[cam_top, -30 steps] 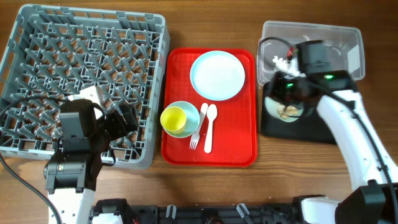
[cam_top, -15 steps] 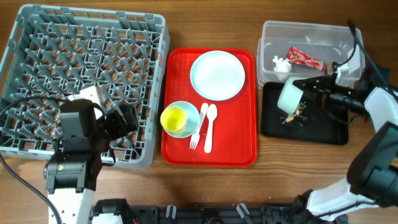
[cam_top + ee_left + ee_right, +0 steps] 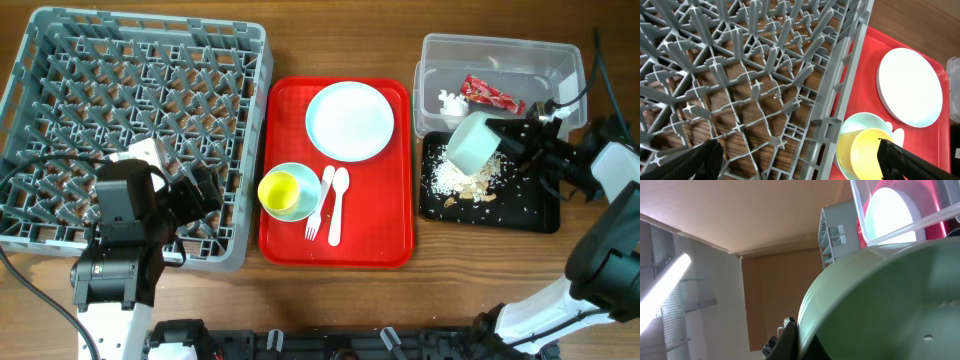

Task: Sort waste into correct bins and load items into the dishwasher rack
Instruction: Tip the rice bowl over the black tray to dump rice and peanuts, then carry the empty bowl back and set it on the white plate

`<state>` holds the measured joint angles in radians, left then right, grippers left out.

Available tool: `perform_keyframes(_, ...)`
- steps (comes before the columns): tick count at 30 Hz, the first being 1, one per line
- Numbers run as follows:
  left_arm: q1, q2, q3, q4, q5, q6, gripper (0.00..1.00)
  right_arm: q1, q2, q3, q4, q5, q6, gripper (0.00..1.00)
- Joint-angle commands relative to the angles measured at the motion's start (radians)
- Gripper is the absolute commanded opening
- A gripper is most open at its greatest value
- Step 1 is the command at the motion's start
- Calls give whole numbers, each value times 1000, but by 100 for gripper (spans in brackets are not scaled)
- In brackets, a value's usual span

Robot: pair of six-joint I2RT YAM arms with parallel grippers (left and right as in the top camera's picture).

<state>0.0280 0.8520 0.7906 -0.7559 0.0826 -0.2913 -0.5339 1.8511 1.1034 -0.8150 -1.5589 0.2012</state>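
Crumbs are in the tray. I will carry the bowl across and down onto the pale blue plate [image 3: 350, 120] [image 3: 890, 217], left of my right gripper in the overhead view.
My right gripper [image 3: 503, 140] is shut on the rim of the pale green bowl [image 3: 472, 141], held tipped on its side over the black tray [image 3: 530, 210]; the bowl fills the right wrist view [image 3: 890, 305]. Rice-like crumbs [image 3: 462, 178] lie scattered in the tray. The clear tub [image 3: 500, 52] holds the red-and-white wrapper [image 3: 490, 93] and the white tissue [image 3: 451, 100]. The red serving tray [image 3: 380, 245] carries the pale blue plate [image 3: 350, 120], the yellow cup [image 3: 279, 190] inside the pale blue bowl [image 3: 305, 180], and the fork [image 3: 318, 205] and spoon [image 3: 337, 205]. My left gripper [image 3: 800, 160] is open over the grey rack [image 3: 130, 120].
The rack's near right wall [image 3: 840, 95] runs beside the red tray in the left wrist view, with the plate [image 3: 910, 85] and the cup [image 3: 870, 152] just past it. Bare wooden table [image 3: 480, 280] lies in front of the trays.
The right gripper has tilted the green bowl over further. Crumbs have spilled out of it and now lie spread over the left half of the black tray. The left arm has not moved.
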Motion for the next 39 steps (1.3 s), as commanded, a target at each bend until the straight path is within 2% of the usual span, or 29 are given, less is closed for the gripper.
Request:
perform_keyframes(1,0,1,19,3,-2,-5,100,-7,17,-6,10,-63,11,4)
perform_keyframes(3,0,1,19,3,-2,-5,100,-6,17,-6,9,45,10,4)
perform_keyframes(5,0,1,19,3,-2,-5,100,-2,17,-6,-55,414,27,4)
perform_keyframes(6,0,1,19,3,-2,-5,100,0,14,-6,-111,585,-49,4)
perform_keyframes(14,0,1,19,3,-2,-5,100,13,-158,-2,-190,419,-445,4)
perform_keyframes(19,0,1,19,3,-2,-5,100,77,-295,-2,-200,444,-621,4)
perform_keyframes(20,0,1,19,3,-2,-5,100,112,-319,-2,-192,433,-618,4)
perform_keyframes(21,0,1,19,3,-2,-5,100,119,-320,-2,-192,381,-607,4)
perform_keyframes(22,0,1,19,3,-2,-5,100,114,-314,-2,-168,290,-482,4)
perform_keyframes(24,0,1,19,3,-2,-5,100,99,-307,-2,-77,184,-162,4)
perform_keyframes(25,0,1,19,3,-2,-5,100,92,-306,-2,-14,145,55,4)
perform_keyframes(26,0,1,19,3,-2,-5,100,88,-306,-2,20,123,188,4)
perform_keyframes(29,0,1,19,3,-2,-5,100,77,-306,-2,115,-63,418,4)
perform_keyframes(30,0,1,19,3,-2,-5,100,66,-306,-2,156,-63,454,4)
perform_keyframes(35,0,1,19,3,-2,-5,100,29,-306,-2,293,-63,418,4)
perform_keyframes(37,0,1,19,3,-2,-5,100,34,-306,-2,338,-61,299,4)
perform_keyframes(38,0,1,19,3,-2,-5,100,48,-307,-2,336,-52,200,8)
perform_keyframes(39,0,1,19,3,-2,-5,100,69,-307,-2,336,-17,188,8)
